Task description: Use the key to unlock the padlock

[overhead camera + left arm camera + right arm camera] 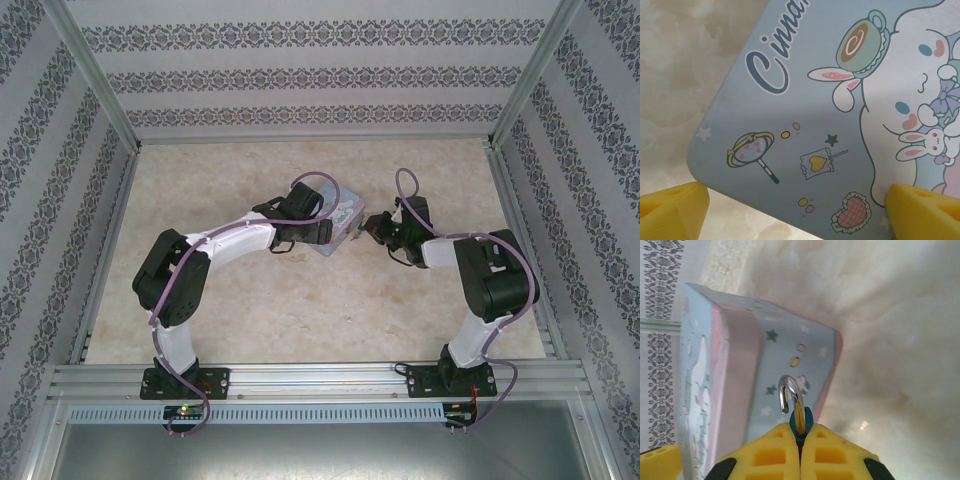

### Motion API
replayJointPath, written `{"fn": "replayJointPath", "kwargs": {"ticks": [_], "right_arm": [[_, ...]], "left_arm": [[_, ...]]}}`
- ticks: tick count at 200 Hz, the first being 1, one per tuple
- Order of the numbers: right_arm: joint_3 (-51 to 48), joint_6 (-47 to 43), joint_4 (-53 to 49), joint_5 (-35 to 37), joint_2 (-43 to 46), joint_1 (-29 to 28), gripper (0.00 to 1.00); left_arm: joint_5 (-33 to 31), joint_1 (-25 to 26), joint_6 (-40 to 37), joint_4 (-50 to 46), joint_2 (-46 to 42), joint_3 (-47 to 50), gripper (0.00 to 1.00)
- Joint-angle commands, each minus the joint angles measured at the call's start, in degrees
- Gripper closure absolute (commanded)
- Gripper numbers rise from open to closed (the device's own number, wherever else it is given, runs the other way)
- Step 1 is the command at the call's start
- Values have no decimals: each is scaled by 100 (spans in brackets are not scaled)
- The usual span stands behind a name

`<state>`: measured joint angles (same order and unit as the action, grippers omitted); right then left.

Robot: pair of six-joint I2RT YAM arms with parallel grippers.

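Observation:
The padlock (803,421) already has its shackle open, so my right gripper will move away from the tin's end, then go down to the clear tabletop and let go of the padlock there.
My right gripper (801,432) is shut on the padlock (803,421), a small teal body with a silver shackle (789,390). The shackle's free end hangs loose, out of the body. The padlock is held right next to the end wall of the pale blue cartoon tin (785,355). From above, the right gripper (368,228) sits just right of the tin (347,210). My left gripper (800,210) is open above a corner of the tin's lid (805,100). One yellow finger (670,210) is off the tin's edge and the other (925,210) over the lid. The key is out of view.
The tin lies at mid-table on the beige marbled tabletop (260,310). Patterned walls (300,75) and aluminium posts close in the back and both sides. Both arm bases stand on the rail (320,380) at the near edge.

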<state>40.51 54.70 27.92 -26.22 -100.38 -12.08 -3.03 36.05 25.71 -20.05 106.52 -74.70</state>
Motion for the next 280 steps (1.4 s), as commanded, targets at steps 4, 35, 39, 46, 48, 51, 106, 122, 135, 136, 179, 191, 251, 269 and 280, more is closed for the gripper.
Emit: {"fn": "replayJointPath", "kwargs": {"ticks": [4,35,39,46,48,51,106,122,135,136,179,191,251,269,280], "right_arm": [[-331,-114,23,-168,301,193,100],[-639,-200,-11,-260,592,477,100],[-674,-213,-19,-262,622,524,100],[-721,-245,-46,-271,684,597,100],[-738,-252,-53,-270,699,618,100],[-752,-262,-74,-284,713,656,100],[-1040,-370,-246,-392,914,1339,100],[-1151,-382,-319,-384,971,1546,100],[-1273,-372,-400,-367,1043,1739,100],[-1287,-372,-405,-362,1054,1754,100],[-1835,-322,-877,-219,1854,2455,51],[-1953,-364,-1188,-131,2346,2607,40],[-1199,-1069,-3724,699,4918,2881,2],[-688,-1334,-4163,912,5030,2876,2],[-380,-1478,-4319,1061,4950,2877,2]], "left_arm": [[77,95,-126,-878,323,331,8],[291,95,-77,-816,50,315,5],[306,93,-67,-803,6,315,4],[369,94,-67,-770,-86,315,3],[390,90,-67,-758,-107,315,3],[410,89,-60,-755,-142,316,3],[610,77,20,-789,-746,245,0],[635,73,73,-787,-901,245,0],[645,51,115,-790,-1023,254,0],[645,51,121,-790,-1030,254,0],[537,-69,207,-824,-1543,324,0],[514,-127,220,-850,-1686,347,0],[-64,-621,82,-1071,-2527,561,0],[-346,-929,4,-840,-2836,850,0],[-443,-1164,-45,-648,-3024,1052,0]]}}
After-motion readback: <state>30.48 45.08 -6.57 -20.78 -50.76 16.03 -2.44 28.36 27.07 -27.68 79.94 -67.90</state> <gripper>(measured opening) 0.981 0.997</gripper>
